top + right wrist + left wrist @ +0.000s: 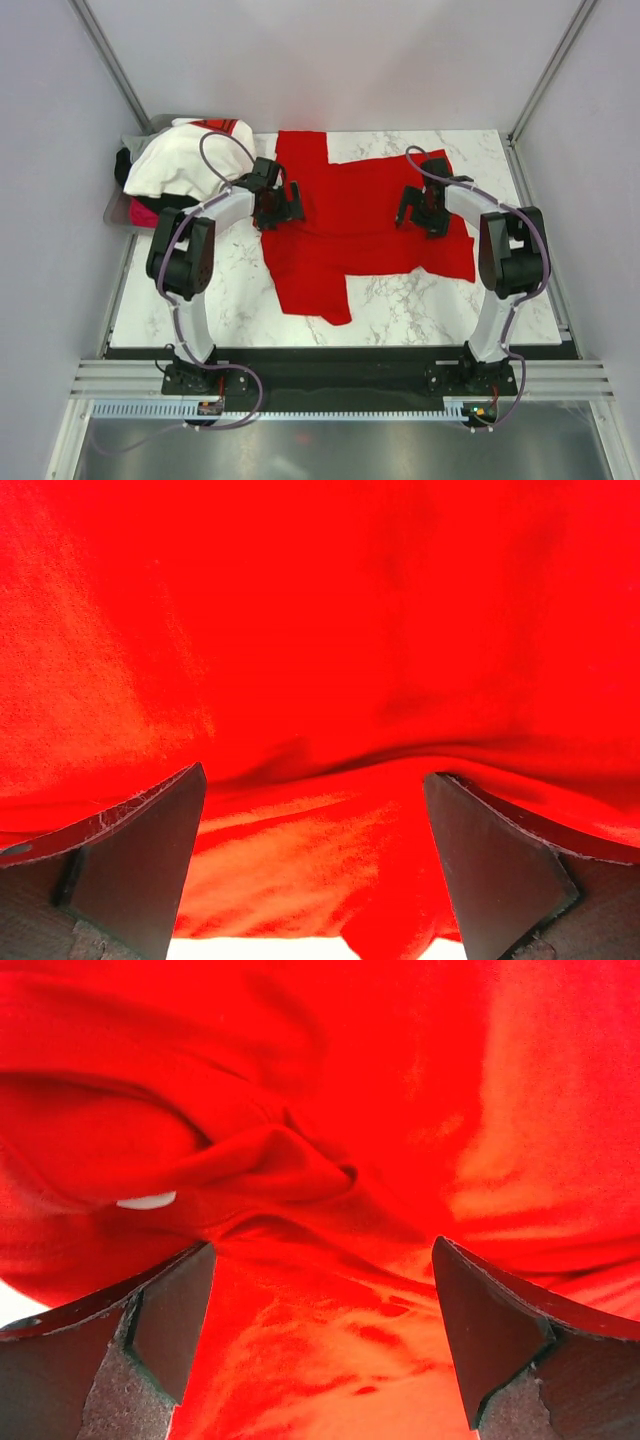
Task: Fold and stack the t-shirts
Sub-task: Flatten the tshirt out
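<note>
My left gripper moves back and lowers onto the near sleeve's corner on the pile's side (285, 310) next, because that sleeve still sticks out toward the black front edge.
The bright red t-shirt (350, 215) lies spread and partly folded on the marble table, wrinkled near its left side. My left gripper (276, 208) hovers open over the shirt's left edge; red cloth with bunched folds (300, 1160) fills its wrist view between the spread fingers (170, 1320). My right gripper (418, 213) hovers open over the shirt's right part; red cloth (320, 630) fills its wrist view, fingers (490, 860) wide apart. A white t-shirt with a red mark (185, 155) lies on a pile at the back left, with black (123, 165) and pink (142, 212) cloth under it.
The pile sits on a grey tray (118, 207) at the table's back left corner. The marble table (420, 300) ends at a black front edge. Grey walls and metal posts close in the back and sides.
</note>
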